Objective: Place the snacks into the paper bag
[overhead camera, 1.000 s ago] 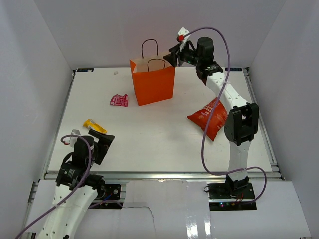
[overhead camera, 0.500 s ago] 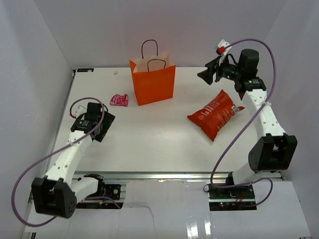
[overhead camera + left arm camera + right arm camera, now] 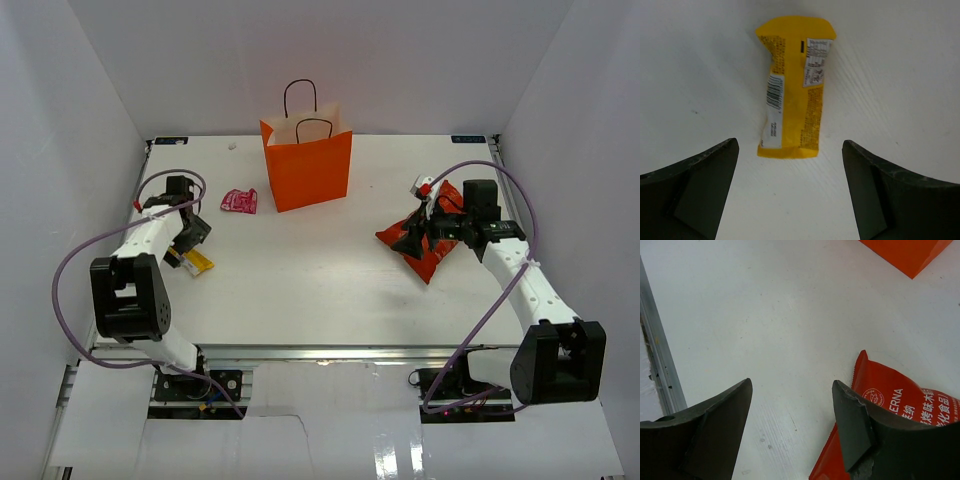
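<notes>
The yellow packet is next for my left gripper, which will move down to it until my fingers are on both sides of its lower end [image 3: 789,145].
The orange paper bag [image 3: 305,165] stands upright at the back centre; its corner shows in the right wrist view [image 3: 910,252]. The red chip bag [image 3: 438,228] lies on the right. My right gripper [image 3: 408,238] is open low at its left end; in the right wrist view [image 3: 792,410] one finger is over the chip bag's edge [image 3: 890,400], the other over bare table. The yellow packet [image 3: 197,262] lies at the left. My left gripper [image 3: 183,243] is open just above it, with the packet [image 3: 794,85] ahead of the fingers [image 3: 790,185]. A pink packet [image 3: 238,201] lies left of the bag.
White walls enclose the table [image 3: 320,290] on three sides. A metal rail [image 3: 657,360] runs along the table's front edge.
My right gripper came away from above the paper bag and dropped down to the chip bag's left end. My left arm swung up from the near edge to over the yellow packet.
</notes>
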Available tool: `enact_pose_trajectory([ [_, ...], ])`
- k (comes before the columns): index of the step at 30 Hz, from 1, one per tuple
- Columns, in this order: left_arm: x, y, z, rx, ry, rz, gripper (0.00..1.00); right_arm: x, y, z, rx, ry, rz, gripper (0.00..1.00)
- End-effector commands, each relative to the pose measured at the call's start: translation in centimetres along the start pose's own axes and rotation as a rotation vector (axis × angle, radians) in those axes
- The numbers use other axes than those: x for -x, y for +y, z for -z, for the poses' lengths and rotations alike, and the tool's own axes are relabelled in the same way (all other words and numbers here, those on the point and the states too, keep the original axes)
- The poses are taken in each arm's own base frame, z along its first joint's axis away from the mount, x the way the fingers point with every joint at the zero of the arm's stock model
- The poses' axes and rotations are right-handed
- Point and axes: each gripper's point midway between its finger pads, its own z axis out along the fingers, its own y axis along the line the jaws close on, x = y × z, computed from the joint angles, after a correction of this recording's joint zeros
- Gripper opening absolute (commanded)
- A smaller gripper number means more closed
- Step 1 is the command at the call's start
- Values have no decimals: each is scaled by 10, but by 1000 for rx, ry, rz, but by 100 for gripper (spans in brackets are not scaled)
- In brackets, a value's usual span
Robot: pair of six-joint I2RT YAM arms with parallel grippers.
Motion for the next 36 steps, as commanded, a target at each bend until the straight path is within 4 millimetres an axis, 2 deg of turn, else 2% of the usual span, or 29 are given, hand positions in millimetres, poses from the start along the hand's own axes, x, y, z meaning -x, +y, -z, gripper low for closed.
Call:
enact_pose_trajectory([
  [1,14,8,-15,22,0,-80,95,8,7,4,15,-33,33,71],
  [4,8,7,-31,10,56,-110,95,7,6,4,9,-31,31,71],
  [11,-2,-16,-51,-87,127,-174,93,10,7,3,21,-36,8,71],
  [14,-3,-17,-56,-88,132,-178,82,10,7,4,19,-37,12,71],
  [15,-4,-16,-56,-88,135,-180,74,11,7,4,18,-38,14,71],
  [18,-7,-13,-59,-88,147,-177,61,12,8,5,18,-40,16,71],
  [23,-2,-22,-50,-155,141,-169,38,14,9,5,21,-45,18,71],
  [26,10,-45,-26,-298,114,-170,25,16,9,6,22,-45,22,71],
  [27,17,-62,-4,-412,93,-164,23,16,9,5,24,-45,22,71],
  [28,17,-68,9,-469,99,-165,22,16,9,6,22,-46,24,71],
  [29,26,-80,24,-548,63,-163,22,16,8,6,22,-45,23,71],
  [30,39,-89,51,-630,10,-158,22,17,8,6,24,-46,23,71],
  [33,54,-120,115,-876,-59,-160,21,18,8,5,25,-47,23,71],
  [34,66,-131,152,-981,-132,-166,21,17,7,5,25,-46,23,71],
  [36,69,-144,192,-1104,-166,-175,20,18,7,5,25,-46,23,71],
])
